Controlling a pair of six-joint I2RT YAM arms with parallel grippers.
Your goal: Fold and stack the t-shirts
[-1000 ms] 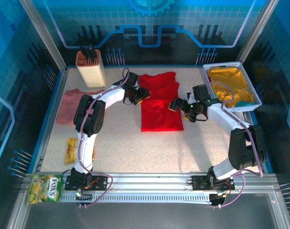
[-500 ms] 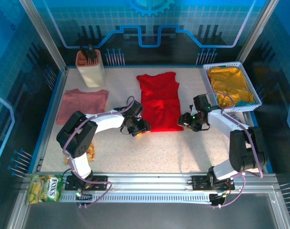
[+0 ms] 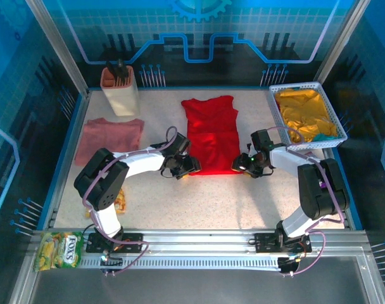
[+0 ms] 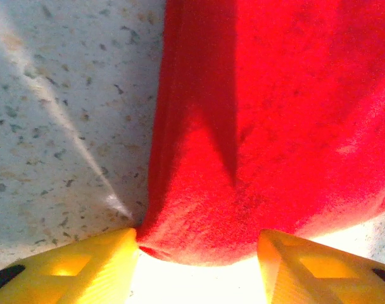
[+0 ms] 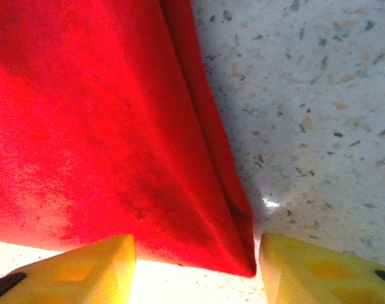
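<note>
My left gripper keeps low at the rounded hem corner (image 4: 194, 246) next, which lies between its open fingers, and closes both fingers together on the red cloth.
The red t-shirt (image 3: 211, 134) lies flat in the middle of the table as a long narrow strip, collar end far. The dusty-pink t-shirt (image 3: 110, 139) lies folded at the left. My left gripper (image 3: 185, 168) sits low at the red shirt's near-left corner. In the left wrist view its yellow fingers (image 4: 85, 269) stand apart, open, with the rounded hem corner (image 4: 199, 234) between them. My right gripper (image 3: 241, 166) is at the near-right corner. In the right wrist view it is open too, and the pointed corner (image 5: 233, 250) lies between its fingers (image 5: 306, 266).
A white basket (image 3: 278, 89) holding yellow cloth stands at the far right. A beige holder (image 3: 121, 94) with dark tools is at the far left. A snack packet (image 3: 121, 201) lies under the left arm, and a green packet (image 3: 59, 248) is on the front rail.
Both grippers came down from the shirt's middle edges to its near corners. The right gripper's jaws narrowed from wide open. The red shirt lies flatter.
</note>
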